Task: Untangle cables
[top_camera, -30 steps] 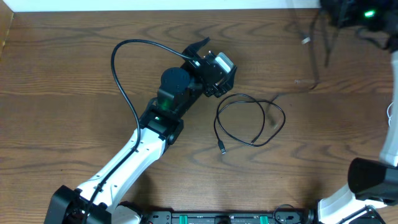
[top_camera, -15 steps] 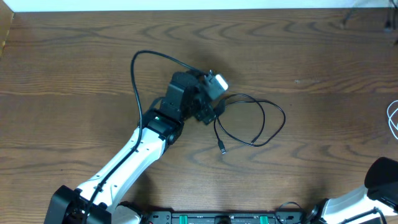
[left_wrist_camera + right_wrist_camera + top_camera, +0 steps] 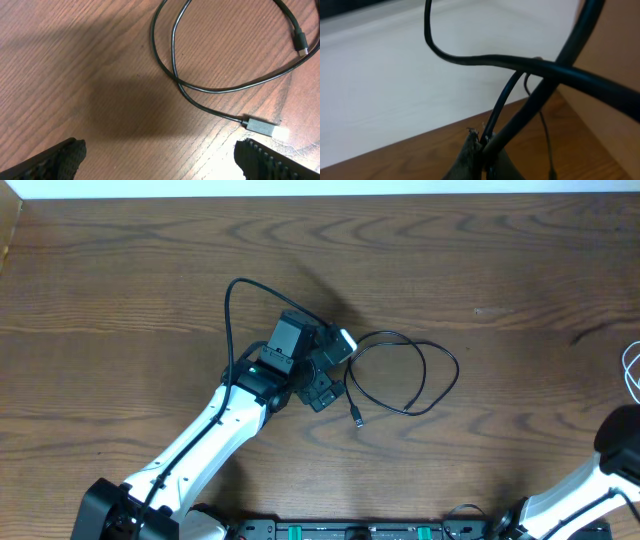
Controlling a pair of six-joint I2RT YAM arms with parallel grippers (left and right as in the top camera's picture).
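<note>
My right gripper lowers next, tilting down toward the wooden table below it, and releases the thin cable, since parts of the cable hang in midair.
The black cable (image 3: 403, 374) lies in a loose double loop on the wooden table, with one plug end (image 3: 357, 419) at the front. In the left wrist view the same black cable (image 3: 172, 55) and its plug (image 3: 261, 127) lie just beyond my left gripper (image 3: 162, 160), which is open, empty and low over the table. In the overhead view the left gripper (image 3: 327, 372) is at the loop's left edge. My right gripper (image 3: 480, 147) is shut on a thin cable (image 3: 501, 112) that looks dark against the light. A white cable loop (image 3: 630, 370) shows at the right edge.
The table (image 3: 120, 300) is brown wood with a white wall behind its far edge. The left arm's own thick black cable (image 3: 232, 310) arcs above the table. The right arm's white base (image 3: 620, 450) is at the front right corner.
My left gripper has moved down and toward the front, still open beside the black loop's left edge. The right gripper has left the overhead view at the top right, but the end of a cable it lifted still shows at the right edge.
</note>
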